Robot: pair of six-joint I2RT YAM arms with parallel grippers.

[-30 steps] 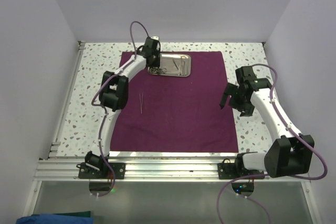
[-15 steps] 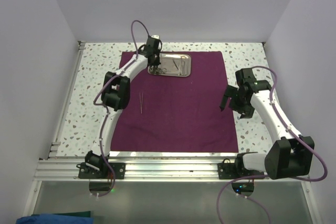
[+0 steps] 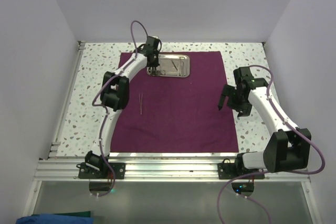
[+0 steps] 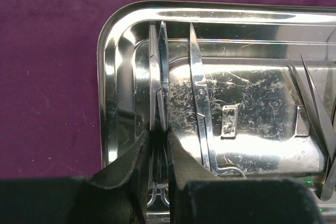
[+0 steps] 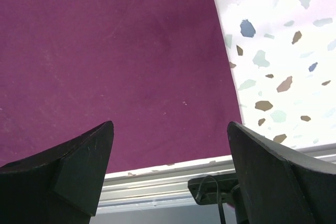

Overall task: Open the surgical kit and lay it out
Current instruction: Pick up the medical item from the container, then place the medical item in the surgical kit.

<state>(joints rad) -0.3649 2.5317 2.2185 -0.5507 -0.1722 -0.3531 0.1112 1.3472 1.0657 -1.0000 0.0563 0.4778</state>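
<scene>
I will lift my left gripper, pull it back and let go of the forceps on bare cloth (image 3: 156,101) next to the silver instrument, because that space is back from the gripper.
The dark purple cloth wrap (image 3: 178,103) lies spread flat on the table. The shiny steel tray (image 3: 176,65) sits on its far edge. My left gripper (image 3: 153,67) is down in the tray's left end, shut on a thin ring-handled steel instrument (image 4: 156,77) that lies along the tray wall (image 4: 107,93). Beside it lie a pair of scissors (image 4: 199,93) and tweezers (image 4: 310,103). One thin silver instrument (image 3: 141,103) lies on the cloth left of the middle. My right gripper (image 3: 223,100) hangs open and empty over the cloth's right side (image 5: 121,51).
Speckled white tabletop (image 3: 252,61) surrounds the cloth. An aluminium rail (image 3: 168,169) runs along the near edge and also shows in the right wrist view (image 5: 168,182). White walls close in the left, far and right sides.
The right arm has shifted a little to the left, gripper still open. The left gripper stays at the tray's left end.
</scene>
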